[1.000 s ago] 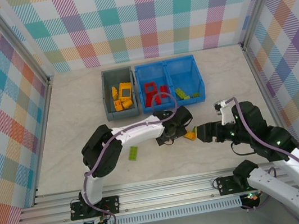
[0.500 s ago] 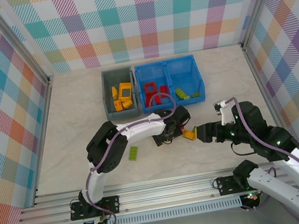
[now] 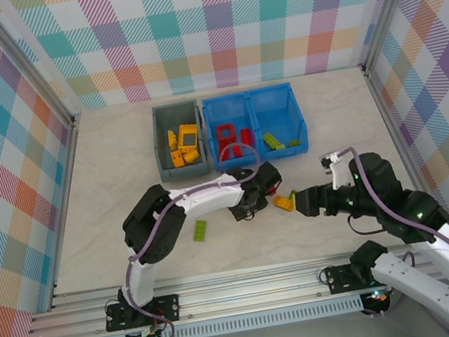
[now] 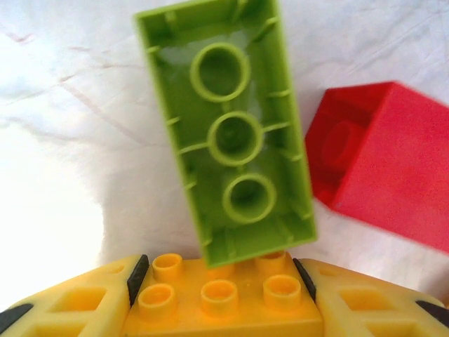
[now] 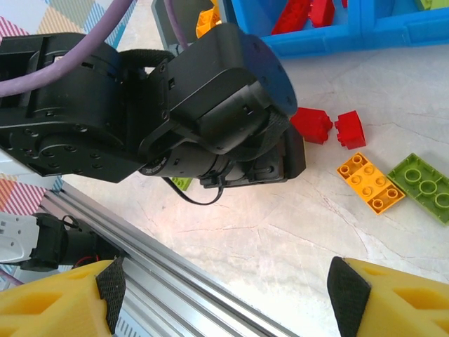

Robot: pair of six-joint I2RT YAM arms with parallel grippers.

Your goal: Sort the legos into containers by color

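Note:
The brick in my left gripper goes up and outward over the bin's far end next for release, since the grey bin already holds the yellow bricks.
My left gripper is shut on a yellow brick, with a pad against each end. Just beyond it an upturned lime green brick overlaps the yellow one, and a red brick lies to the right. In the top view the left gripper is low over the table in front of the bins. My right gripper is wide open and holds nothing; it faces the left one. The grey bin holds yellow bricks. The blue bin holds red bricks on the left and green on the right.
In the right wrist view, two red bricks, an orange brick and a green brick lie on the table beside the left arm's black wrist. Another green brick lies under the left forearm. The aluminium rail runs along the near edge.
The left gripper has shifted a little to the left and towards the near edge. A red brick now shows beside it. The right arm has barely moved.

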